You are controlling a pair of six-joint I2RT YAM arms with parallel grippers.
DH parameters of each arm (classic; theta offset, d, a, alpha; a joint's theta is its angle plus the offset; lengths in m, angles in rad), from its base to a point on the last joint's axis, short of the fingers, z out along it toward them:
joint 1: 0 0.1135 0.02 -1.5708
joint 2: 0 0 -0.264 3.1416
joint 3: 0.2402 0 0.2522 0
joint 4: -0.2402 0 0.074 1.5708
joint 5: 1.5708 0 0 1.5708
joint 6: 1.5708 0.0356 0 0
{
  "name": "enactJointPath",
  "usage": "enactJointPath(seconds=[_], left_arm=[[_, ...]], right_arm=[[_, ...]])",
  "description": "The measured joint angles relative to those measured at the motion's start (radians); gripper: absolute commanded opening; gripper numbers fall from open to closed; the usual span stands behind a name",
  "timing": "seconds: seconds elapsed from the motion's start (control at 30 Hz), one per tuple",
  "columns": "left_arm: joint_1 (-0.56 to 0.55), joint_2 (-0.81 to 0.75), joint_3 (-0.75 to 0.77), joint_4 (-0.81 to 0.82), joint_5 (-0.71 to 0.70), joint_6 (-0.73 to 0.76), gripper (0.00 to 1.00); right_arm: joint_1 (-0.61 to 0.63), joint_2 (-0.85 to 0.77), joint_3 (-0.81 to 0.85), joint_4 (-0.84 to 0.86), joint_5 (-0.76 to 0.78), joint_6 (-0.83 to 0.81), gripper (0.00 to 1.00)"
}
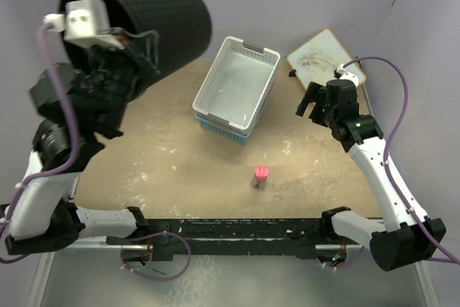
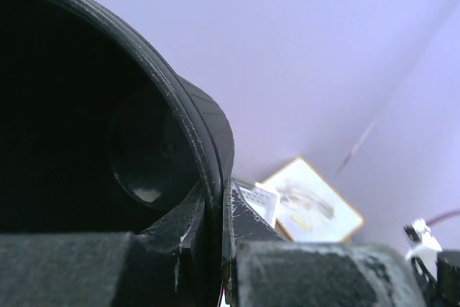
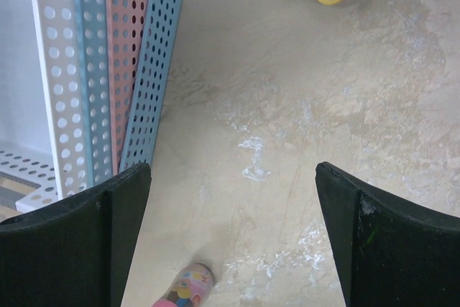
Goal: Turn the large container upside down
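Observation:
The container [image 1: 162, 23] will go down next onto the bare tabletop beside the stacked baskets, because that place is clear and has room for it. My left gripper will then let go of the container's rim.
The large container [image 1: 162, 23], a black round tapered bucket, is lifted off the table at the back left and lies tilted on its side, mouth toward the left arm. My left gripper [image 1: 140, 44] is shut on its rim. In the left wrist view the rim [image 2: 205, 156] is pinched between the two fingers, with the dark inside [image 2: 65, 127] to the left. My right gripper [image 1: 310, 102] is open and empty over bare table at the right; in its wrist view the jaws stand wide apart [image 3: 233, 199].
Stacked perforated baskets [image 1: 237, 84], white on top with blue beneath, stand mid-table; their sides show in the right wrist view [image 3: 108, 70]. A small pink-capped bottle [image 1: 261, 176] stands near the front. A yellow-framed whiteboard [image 1: 325, 59] lies at the back right. Purple walls surround the table.

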Motion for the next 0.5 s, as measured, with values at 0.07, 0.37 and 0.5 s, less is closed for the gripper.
enactJointPath(seconds=[0.07, 0.37, 0.5], left_arm=[[0.0, -0.066, -0.047, 0.047, -0.065, 0.011, 0.0], [0.0, -0.165, -0.134, 0.073, -0.296, 0.017, 0.0], [0.0, -0.161, -0.14, 0.032, -0.344, -0.003, 0.0]], right_arm=[[0.0, 0.0, 0.0, 0.007, -0.006, -0.004, 0.98], [0.0, -0.032, -0.068, 0.187, -0.342, -0.076, 1.0], [0.0, -0.028, -0.068, 0.325, -0.57, -0.067, 1.0]])
